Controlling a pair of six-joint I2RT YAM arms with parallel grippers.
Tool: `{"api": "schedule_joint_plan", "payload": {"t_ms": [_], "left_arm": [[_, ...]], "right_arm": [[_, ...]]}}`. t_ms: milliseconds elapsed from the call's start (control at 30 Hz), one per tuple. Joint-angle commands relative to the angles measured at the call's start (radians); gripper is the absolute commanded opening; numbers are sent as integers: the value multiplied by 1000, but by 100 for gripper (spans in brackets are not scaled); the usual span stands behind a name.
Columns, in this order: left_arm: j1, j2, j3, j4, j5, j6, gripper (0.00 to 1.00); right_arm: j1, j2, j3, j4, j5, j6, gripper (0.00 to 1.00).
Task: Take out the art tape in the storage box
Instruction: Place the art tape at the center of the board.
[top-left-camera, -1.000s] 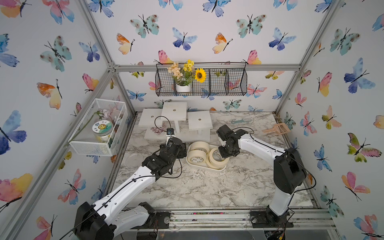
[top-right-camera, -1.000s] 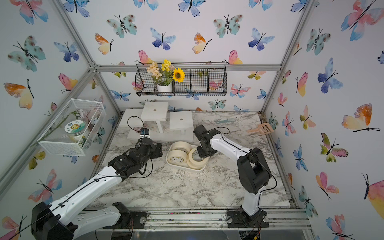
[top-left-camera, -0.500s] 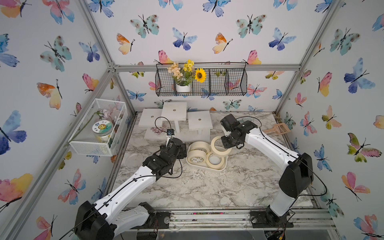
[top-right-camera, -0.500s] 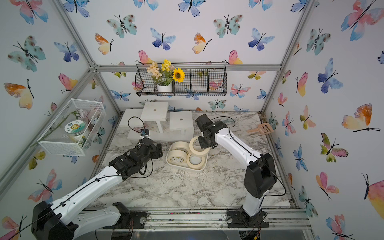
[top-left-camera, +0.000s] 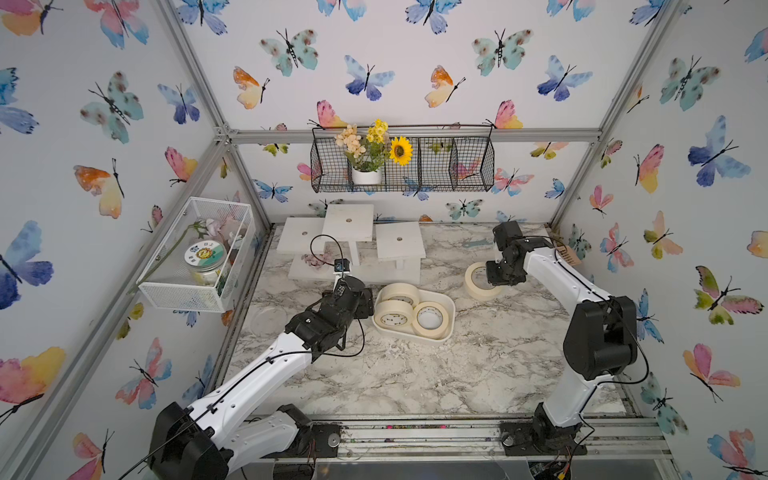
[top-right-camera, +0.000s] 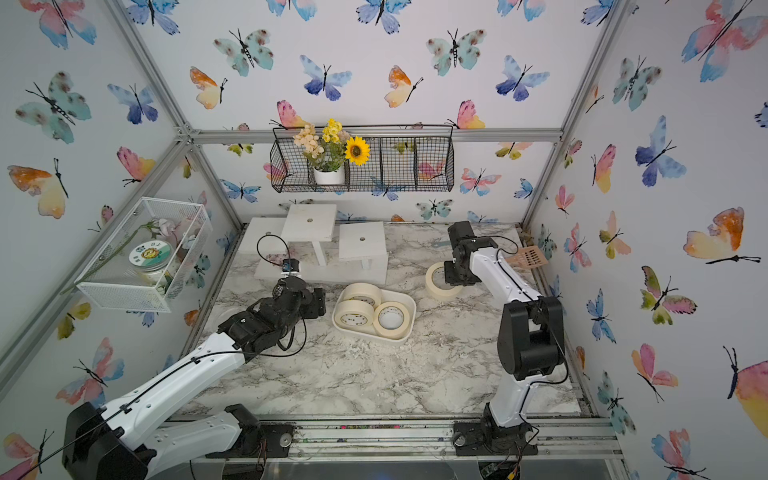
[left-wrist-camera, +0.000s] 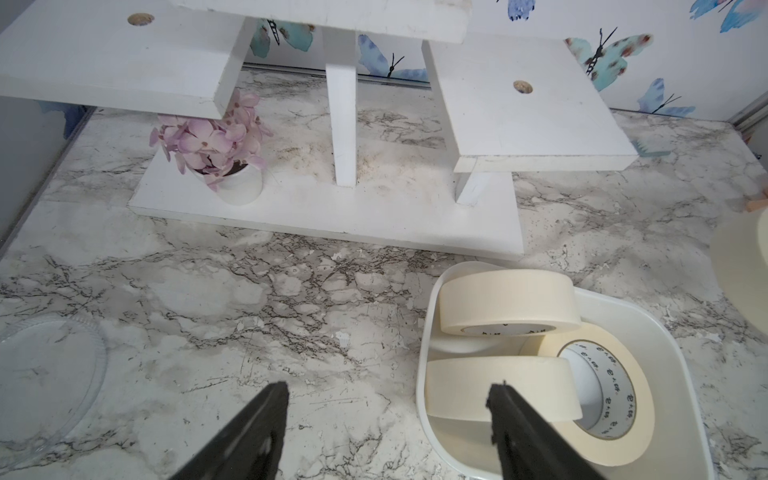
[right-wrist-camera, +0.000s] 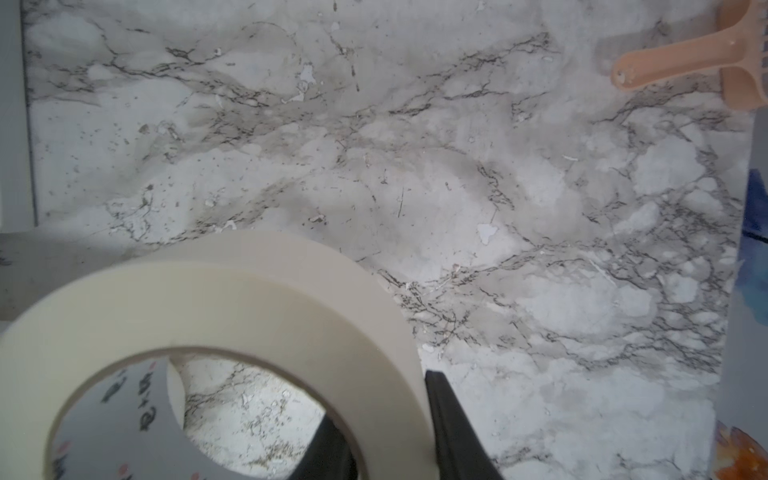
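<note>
I will lower my right gripper and release its tilted roll on the bare marble beneath it, since that patch beside the box is clear.
The storage box, a shallow white tray, sits mid-table with three rolls of art tape in it. Two rolls stand on edge and one lies face up beside them. My left gripper is open just left of the box. One of its fingers is in front of the nearest roll, the other over bare marble. My right gripper is shut on the wall of another cream roll. That roll hangs tilted, low over the table, right and behind the box.
A white stepped stand with a pot of pink flowers stands behind the box. A peach scoop lies at the back right. A clear lid rests near the left edge. Wire baskets hang on the walls.
My right gripper has lifted a roll out of the box and carried it right and back, then down toward the table. The left arm has hardly moved.
</note>
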Motion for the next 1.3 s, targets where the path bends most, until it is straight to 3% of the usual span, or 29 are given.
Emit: {"api": "schedule_joint_plan", "payload": {"t_ms": [0, 500, 533, 667, 833, 900, 1033, 1267], "left_arm": [[-3, -14, -19, 25, 55, -19, 77], [-123, 77, -10, 97, 67, -65, 71], [-128, 84, -9, 102, 67, -68, 71], [-137, 103, -6, 124, 85, -78, 72], [-139, 114, -3, 140, 86, -79, 74], [-139, 115, -3, 142, 85, -80, 74], [-138, 115, -10, 151, 68, -94, 74], [-136, 153, 18, 144, 35, -87, 75]], "right_arm": [[-35, 29, -37, 111, -84, -17, 1], [-121, 127, -158, 329, -138, 17, 2], [-122, 130, -160, 333, -139, 17, 5], [-131, 142, -162, 338, -146, 18, 35], [-135, 122, -147, 305, -111, 15, 65], [-135, 93, -130, 267, -73, 14, 73], [-66, -49, -116, 199, -58, -3, 74], [278, -102, -23, 1, -74, 11, 54]]}}
